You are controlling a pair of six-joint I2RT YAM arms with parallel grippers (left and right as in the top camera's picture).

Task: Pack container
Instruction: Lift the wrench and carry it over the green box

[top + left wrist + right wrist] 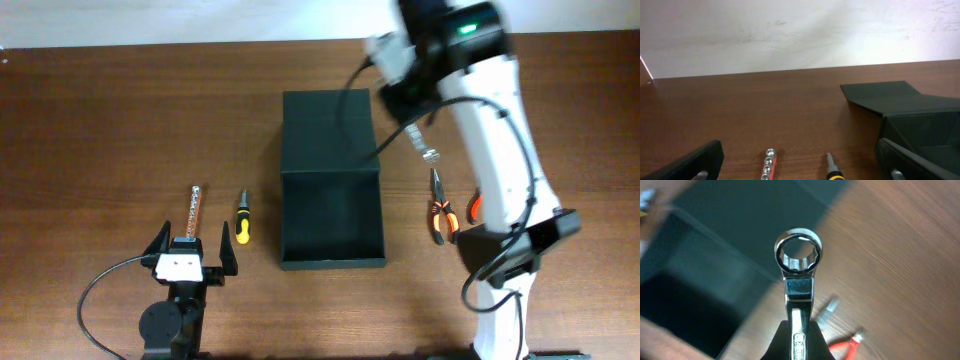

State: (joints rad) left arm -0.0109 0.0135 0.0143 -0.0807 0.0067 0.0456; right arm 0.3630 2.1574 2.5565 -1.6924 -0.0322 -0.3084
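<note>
I will next move my right gripper to the left in the overhead view, back and down, and let go of the wrench (799,265). The container's open inside is below it on that side.
The container (331,205) is a dark rectangular box at the table's middle, open, with its flap lid (328,128) lying back. My right gripper (799,342) is shut on a silver ring wrench (799,265) and holds it in the air above the table just right of the container (710,265). In the overhead view the right arm's wrist (415,75) is by the lid's right corner. My left gripper (190,252) is open and empty at the front left. Between its fingers (800,170) lie a socket rail (769,167) and a yellow-and-black screwdriver (832,171).
Orange-handled pliers (440,215) lie right of the container and also show in the right wrist view (845,346). The held ring wrench shows beyond their tip. The socket rail (195,208) and screwdriver (242,220) lie left of the container. The right arm's base (505,270) stands at the front right.
</note>
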